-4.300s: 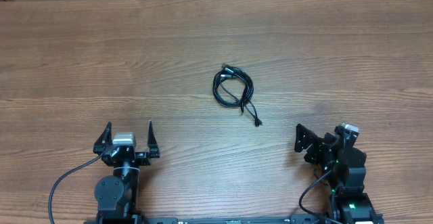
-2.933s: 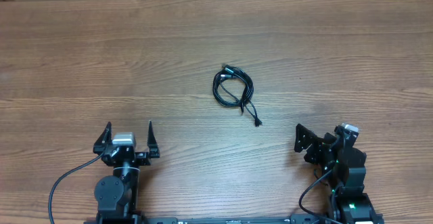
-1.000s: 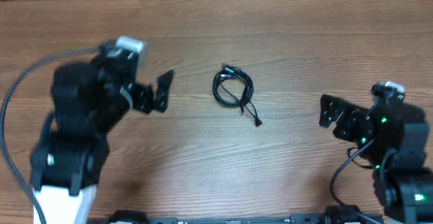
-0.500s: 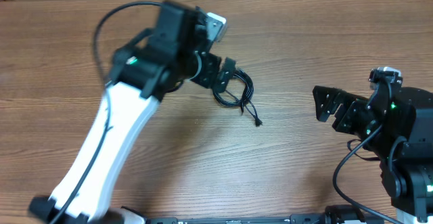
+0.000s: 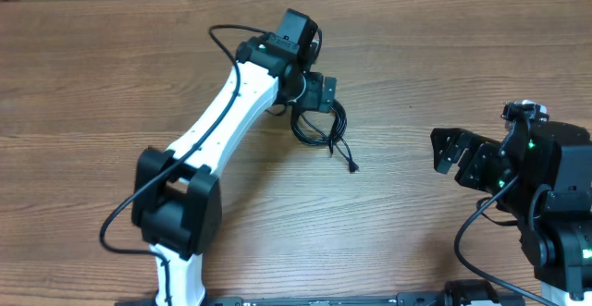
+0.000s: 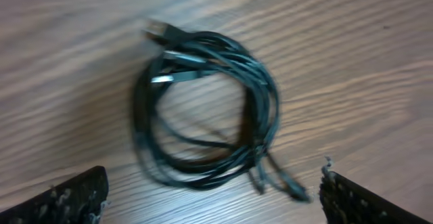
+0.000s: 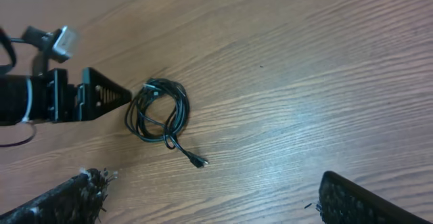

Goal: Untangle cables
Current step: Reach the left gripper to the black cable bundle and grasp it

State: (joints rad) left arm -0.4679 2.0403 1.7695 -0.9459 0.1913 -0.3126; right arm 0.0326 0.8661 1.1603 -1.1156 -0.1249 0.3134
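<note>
I will move my left gripper down and to the left in the overhead view onto the top of the bundle [image 5: 296, 115] [image 6: 151, 68], where pieces of cable gather beside the plug ends.
The cables [image 5: 319, 130] are thin black wires coiled in one small bundle on the wooden table, with a loose plug end [image 5: 352, 166] trailing toward the front right. In the left wrist view the coil [image 6: 203, 109] lies just ahead of the jaws, with plug ends at its top. My left gripper [image 5: 317, 93] is open and hovers over the coil's far edge; its fingertips [image 6: 213, 197] straddle the bundle without touching it. My right gripper [image 5: 455, 153] is open and empty, well to the right of the cables [image 7: 159, 112].
The wooden table [image 5: 444, 56] stretches around the bundle. The left arm [image 5: 217, 135] reaches diagonally from the front left across the table. The right arm's base [image 5: 555, 241] stands at the front right.
My left arm has swung from the front left out over the table, and its gripper has settled above the coil. My right gripper has risen and shifted slightly. The cables have not moved.
</note>
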